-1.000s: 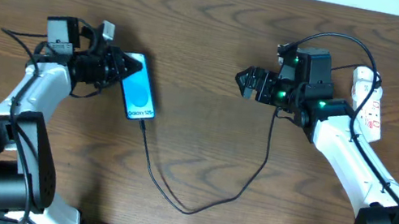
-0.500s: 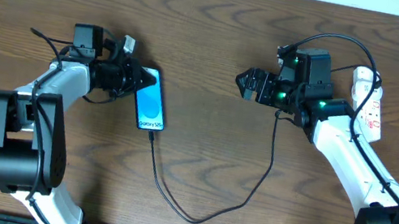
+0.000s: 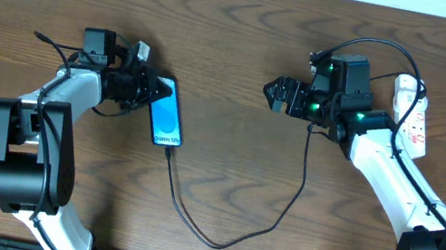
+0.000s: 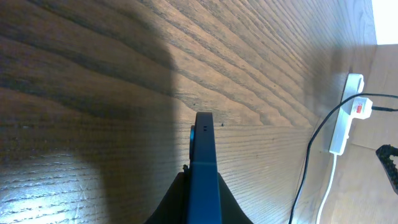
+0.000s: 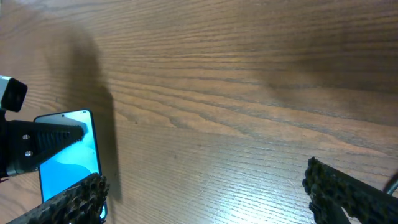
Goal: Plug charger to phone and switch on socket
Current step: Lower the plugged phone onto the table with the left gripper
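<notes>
The plug is already in the phone's lower end. My left gripper will go down to the bare tabletop just below it and release the phone.
The phone [image 3: 169, 113] has a light blue screen and sits left of centre, tilted. My left gripper [image 3: 151, 92] is shut on its upper left edge; in the left wrist view the phone [image 4: 203, 168] shows edge-on between the fingers. The charger cable [image 3: 226, 236] runs from the phone's lower end, where its plug tip sits, in a loop across the table up toward the right arm. My right gripper [image 3: 277, 92] is open and empty, right of the phone; its view shows the phone [image 5: 65, 149] at lower left. The white socket strip [image 3: 415, 117] lies at the far right.
The socket [image 4: 346, 112] with a red switch and its white cord show at the right of the left wrist view. Thick black robot cables arch over the right arm [image 3: 401, 55]. A pale wall edge runs along the back of the table.
My left gripper carried the phone right and slightly toward me between one second ago and half a second ago; since then it is nearly still. The cable loop shifted with it. The right arm has not moved.
</notes>
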Controlling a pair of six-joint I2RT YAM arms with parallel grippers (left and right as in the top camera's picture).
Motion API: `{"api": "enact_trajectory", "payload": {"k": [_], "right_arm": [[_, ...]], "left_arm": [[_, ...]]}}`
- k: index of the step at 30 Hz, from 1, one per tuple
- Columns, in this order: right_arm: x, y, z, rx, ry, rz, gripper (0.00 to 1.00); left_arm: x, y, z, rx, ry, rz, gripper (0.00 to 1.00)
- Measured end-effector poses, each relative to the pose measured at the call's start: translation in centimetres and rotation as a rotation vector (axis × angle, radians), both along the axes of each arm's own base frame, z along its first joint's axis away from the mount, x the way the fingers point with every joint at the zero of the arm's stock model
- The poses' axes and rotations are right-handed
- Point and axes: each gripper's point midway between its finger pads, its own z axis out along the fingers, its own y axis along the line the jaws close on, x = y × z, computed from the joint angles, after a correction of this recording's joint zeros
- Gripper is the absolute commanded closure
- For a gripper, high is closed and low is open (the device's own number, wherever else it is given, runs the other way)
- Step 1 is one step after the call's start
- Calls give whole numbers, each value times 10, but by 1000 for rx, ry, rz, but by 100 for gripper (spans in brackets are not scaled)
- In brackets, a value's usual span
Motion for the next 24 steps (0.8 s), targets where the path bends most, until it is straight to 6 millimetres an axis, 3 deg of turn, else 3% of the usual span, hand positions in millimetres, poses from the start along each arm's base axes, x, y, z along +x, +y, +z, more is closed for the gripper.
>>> {"api": "enact_trajectory", "payload": {"k": [9, 18, 21, 24], "right_arm": [[-1, 0, -1, -1, 4, 0, 1], [-1, 0, -1, -3, 5, 2, 1], [-1, 0, -1, -3, 5, 2, 1], [-1, 0, -1, -4, 5, 2, 1]], "left_arm": [[-7, -1, -28, -11, 77, -1, 93], [-8, -3, -28, -18, 79, -7, 92], [-8, -4, -28, -18, 80, -7, 76], [-8, -4, -28, -19, 80, -8, 72]]}}
